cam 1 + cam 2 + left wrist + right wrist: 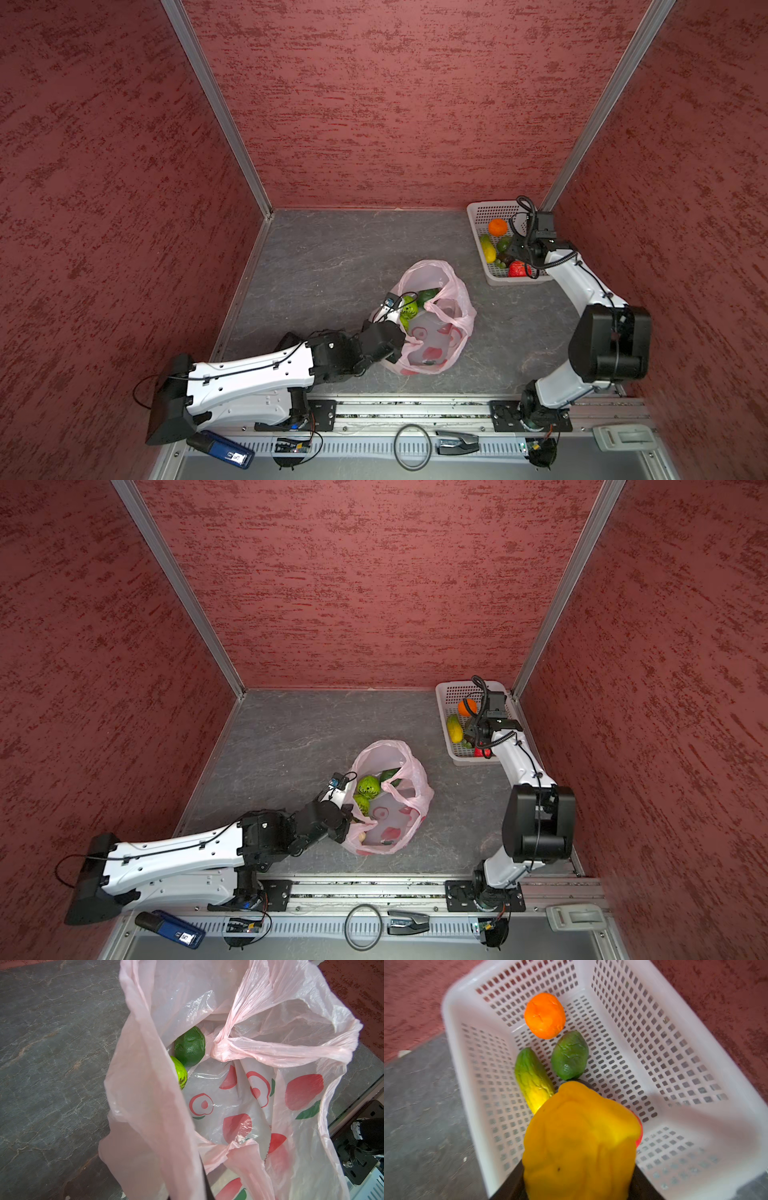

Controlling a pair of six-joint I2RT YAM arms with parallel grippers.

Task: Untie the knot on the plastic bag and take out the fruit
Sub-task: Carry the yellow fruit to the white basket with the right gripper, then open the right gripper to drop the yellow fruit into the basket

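Observation:
My right gripper lowers outward and releases the yellow fruit [579,1142] next. This is because the basket's bare bottom [604,1044] beside the dark green fruit lies below and outward of that gripper.
The pink plastic bag [432,345] [386,829] [270,1105] lies mid-table with its mouth gaping. The knot [220,1051] is a bunched lump of film between the handle strips. Inside lie a dark green fruit [190,1046] [428,296] and a bright green fruit [179,1073] [368,786]. My left gripper [204,1188] [347,825] is shut on the bag's near rim, its fingers mostly wrapped in film. My right gripper [579,1184] [513,249] hangs over the white basket [452,1022] [478,212], shut on a yellow fruit [579,1142].
In the basket lie an orange mandarin [544,1016] [497,227], a green-yellow long fruit [532,1082], a dark green fruit [569,1055] and a red tomato [517,269]. Red walls close three sides. A blue device [224,451] and a cable ring [411,446] sit on the front rail.

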